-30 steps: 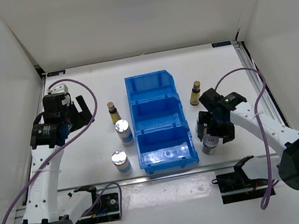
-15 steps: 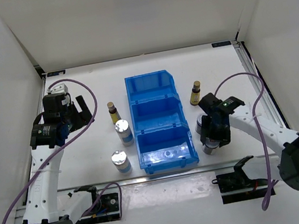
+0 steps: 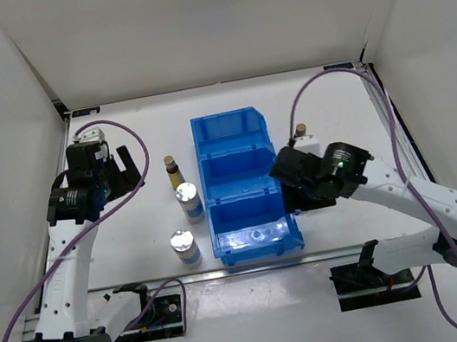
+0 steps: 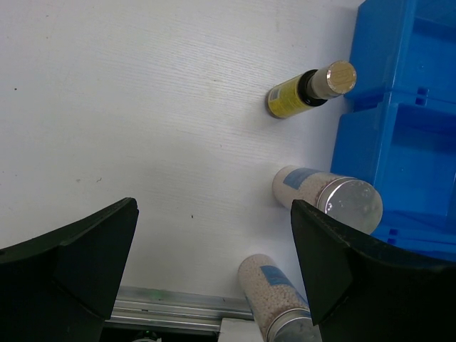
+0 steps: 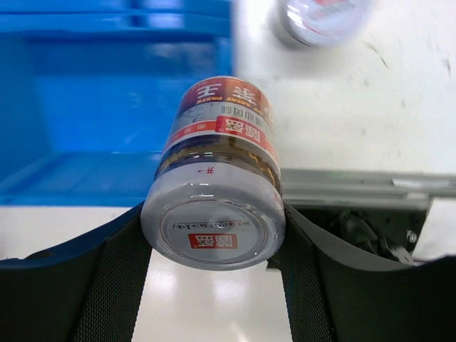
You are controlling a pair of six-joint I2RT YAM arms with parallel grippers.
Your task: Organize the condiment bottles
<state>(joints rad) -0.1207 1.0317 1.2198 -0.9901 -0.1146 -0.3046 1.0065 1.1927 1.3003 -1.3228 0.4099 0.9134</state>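
Observation:
My right gripper moves over the bin's side next and brings the grey jar down into the bin's empty front compartment, by the far divider (image 3: 248,214) (image 5: 134,87).
My right gripper (image 3: 295,188) is shut on a squat grey jar (image 5: 214,206) with a red-white lid label and holds it in the air at the right edge of the blue bin (image 3: 236,135), by its front compartment. A second grey jar (image 5: 322,16) stands blurred on the table behind it. My left gripper (image 3: 121,173) is open and empty, left of the bottles. A dark-brown bottle with a gold cap (image 4: 311,90) and two clear bottles with silver caps (image 4: 329,198) (image 4: 279,303) stand left of the bin. Another dark-brown bottle (image 3: 299,135) stands right of the bin, partly hidden by my right arm.
The blue bin (image 4: 406,107) has three compartments in a row from far to near. A metal rail (image 5: 356,187) runs along the table's front edge. White walls close in the table on the left, back and right.
My right gripper has lifted the grey jar off the table at the front right and carried it left to the bin's edge. The left arm has not moved.

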